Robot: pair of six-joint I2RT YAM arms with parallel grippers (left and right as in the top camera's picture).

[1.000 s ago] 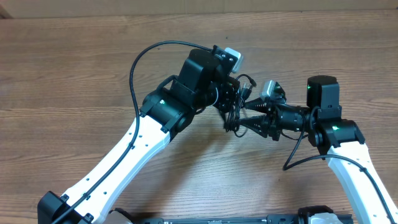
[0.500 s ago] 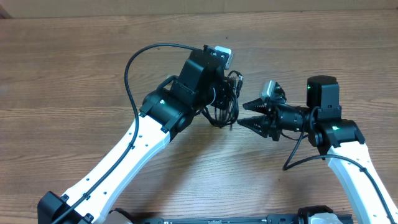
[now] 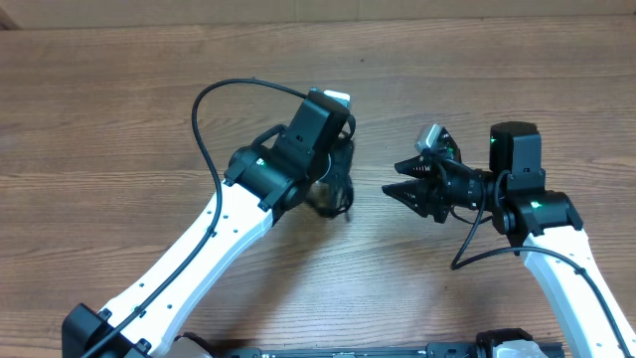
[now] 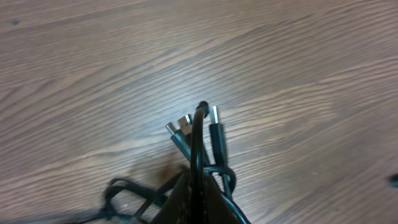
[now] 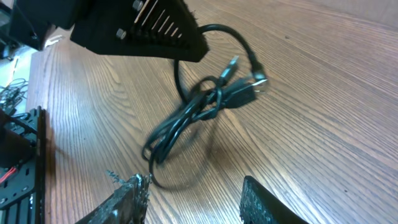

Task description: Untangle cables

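I will lower my left gripper next, set the loops down and release the strand: bare wood lies below that gripper, the bunch (image 3: pixel 334 202) hanging above it.
The cables (image 5: pixel 198 111) are a bunch of thin black cords with small plugs (image 4: pixel 213 119), hanging in loops just above the wood. My left gripper (image 4: pixel 200 194) is shut on one strand of the bunch, which runs up between its fingers. In the overhead view the bunch (image 3: pixel 334 202) shows as a dark clump under the left wrist. My right gripper (image 3: pixel 395 178) stands open a short way to the right of the bunch. Nothing lies between its fingers (image 5: pixel 132 198), and it does not touch the cords.
The table (image 3: pixel 119 109) is bare wood on all sides. The left arm's own thick black wire (image 3: pixel 204 109) arcs out to the left. A dark frame and loose wires (image 5: pixel 15 124) sit at the table's edge in the right wrist view.
My left gripper has carried the bunch of cables leftward, away from the right gripper's tips, which were in among the cords a second ago. The right arm has hardly moved.
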